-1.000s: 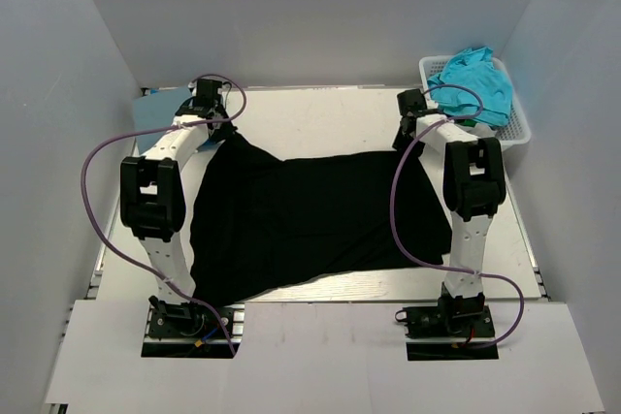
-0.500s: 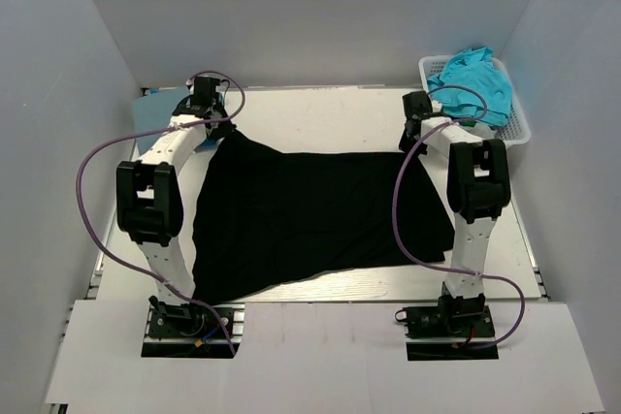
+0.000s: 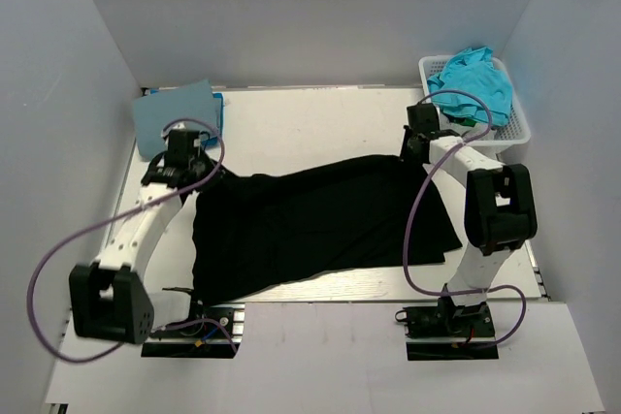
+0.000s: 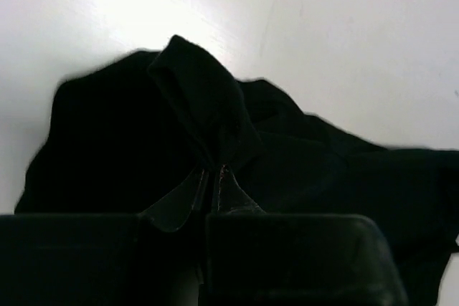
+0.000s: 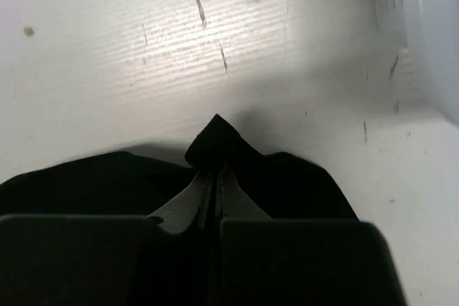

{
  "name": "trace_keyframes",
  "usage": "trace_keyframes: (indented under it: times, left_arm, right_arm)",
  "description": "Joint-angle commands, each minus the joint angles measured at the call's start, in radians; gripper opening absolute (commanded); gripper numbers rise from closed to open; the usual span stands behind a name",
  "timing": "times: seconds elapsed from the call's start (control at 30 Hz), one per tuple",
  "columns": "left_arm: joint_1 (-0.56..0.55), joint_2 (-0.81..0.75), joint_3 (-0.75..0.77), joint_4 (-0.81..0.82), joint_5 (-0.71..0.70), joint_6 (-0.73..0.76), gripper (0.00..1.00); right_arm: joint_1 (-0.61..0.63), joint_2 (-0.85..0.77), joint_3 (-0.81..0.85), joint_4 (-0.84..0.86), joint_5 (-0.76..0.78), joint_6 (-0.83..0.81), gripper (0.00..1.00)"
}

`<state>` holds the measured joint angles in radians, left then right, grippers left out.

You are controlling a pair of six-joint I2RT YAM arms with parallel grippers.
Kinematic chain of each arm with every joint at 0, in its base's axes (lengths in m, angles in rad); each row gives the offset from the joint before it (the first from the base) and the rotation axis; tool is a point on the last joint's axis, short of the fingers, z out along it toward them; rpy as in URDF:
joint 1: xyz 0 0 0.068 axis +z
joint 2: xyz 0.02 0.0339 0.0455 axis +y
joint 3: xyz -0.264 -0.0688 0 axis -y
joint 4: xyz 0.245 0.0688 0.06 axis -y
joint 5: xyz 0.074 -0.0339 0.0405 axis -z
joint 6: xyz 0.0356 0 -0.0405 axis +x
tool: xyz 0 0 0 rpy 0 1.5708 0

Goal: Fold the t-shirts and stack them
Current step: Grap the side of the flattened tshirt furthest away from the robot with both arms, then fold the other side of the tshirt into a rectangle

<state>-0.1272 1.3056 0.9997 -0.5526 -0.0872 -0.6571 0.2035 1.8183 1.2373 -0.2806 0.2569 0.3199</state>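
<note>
I should pull the black t-shirt's pinched far corner back over its spread body with my left gripper and release it, since that body lies back toward the base from it.
A large black t-shirt lies spread across the middle of the table. My left gripper is shut on its left far corner; in the left wrist view the jaws pinch a raised fold of the black cloth. My right gripper is shut on the right far corner, and a small peak of black cloth pokes out past its closed jaws. A folded light blue t-shirt lies at the far left. A turquoise t-shirt is bunched in the basket.
The white slotted basket stands at the far right corner, close behind the right arm. Grey walls close in the table on three sides. Purple cables loop from both arms over the table.
My left arm has drawn back towards the near side, dragging the shirt's left corner with it and uncovering the light blue shirt. The right gripper has kept its hold on the right corner.
</note>
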Motion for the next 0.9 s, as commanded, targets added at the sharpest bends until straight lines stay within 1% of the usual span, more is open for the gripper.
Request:
trace_keyframes:
  times: [0.0,0.1,0.13,0.23,0.37,0.47,0.5,0.53,0.6,0.63,0.67,0.7,0.73,0.77,0.8,0.83,0.87]
  left_arm:
    - [-0.003,-0.178,-0.097,-0.012,0.087,-0.067,0.0]
    - [-0.003,-0.268,-0.186,-0.053,0.13,-0.094,0.0]
    - [-0.003,-0.319,-0.237,-0.066,0.142,-0.108,0.0]
    - [-0.003,-0.38,-0.33,-0.085,0.204,-0.127,0.0]
    - [-0.003,-0.457,-0.421,-0.136,0.262,-0.154,0.0]
    - [-0.003,-0.509,-0.453,-0.194,0.253,-0.185,0.0]
    - [-0.003,-0.523,-0.454,-0.205,0.253,-0.185,0.02]
    - [-0.003,-0.545,-0.454,-0.219,0.244,-0.185,0.06]
    - [-0.003,-0.554,-0.454,-0.277,0.244,-0.185,0.12]
    - [-0.003,-0.568,-0.454,-0.305,0.271,-0.194,0.14]
    - [-0.003,-0.583,-0.454,-0.314,0.293,-0.194,0.33]
    - [-0.003,-0.583,-0.454,-0.326,0.311,-0.194,0.5]
    - [-0.003,-0.583,-0.454,-0.367,0.323,-0.203,0.59]
    - [-0.003,-0.592,-0.438,-0.397,0.323,-0.203,0.85]
    - [-0.003,-0.592,-0.42,-0.432,0.323,-0.203,0.95]
    - [-0.003,-0.592,-0.399,-0.467,0.292,-0.194,1.0]
    - [-0.003,-0.592,-0.342,-0.54,0.276,-0.194,1.0]
  right_arm:
    - [0.002,-0.089,-0.038,0.037,0.03,-0.018,0.0]
    - [-0.001,-0.148,-0.082,0.04,0.044,-0.018,0.0]
    - [0.0,-0.155,-0.099,0.041,0.042,-0.013,0.0]
    - [-0.001,-0.201,-0.14,0.038,0.045,0.013,0.0]
    - [0.001,-0.255,-0.2,0.043,0.039,0.034,0.0]
    - [-0.003,-0.298,-0.258,0.047,0.051,0.042,0.0]
    - [-0.001,-0.324,-0.274,0.037,0.068,0.044,0.02]
    - [0.0,-0.327,-0.288,0.023,0.079,0.045,0.04]
    - [-0.003,-0.358,-0.309,-0.002,0.096,0.05,0.06]
    - [-0.004,-0.366,-0.324,-0.015,0.103,0.073,0.08]
    - [-0.004,-0.37,-0.331,-0.025,0.11,0.09,0.19]
    - [-0.004,-0.388,-0.352,-0.076,0.145,0.112,0.28]
    - [-0.006,-0.395,-0.36,-0.087,0.153,0.158,0.4]
    - [-0.004,-0.407,-0.364,-0.104,0.195,0.177,0.65]
    - [-0.007,-0.41,-0.363,-0.171,0.241,0.209,0.71]
    - [-0.009,-0.413,-0.36,-0.195,0.289,0.222,0.76]
    - [-0.009,-0.416,-0.349,-0.224,0.315,0.255,0.82]
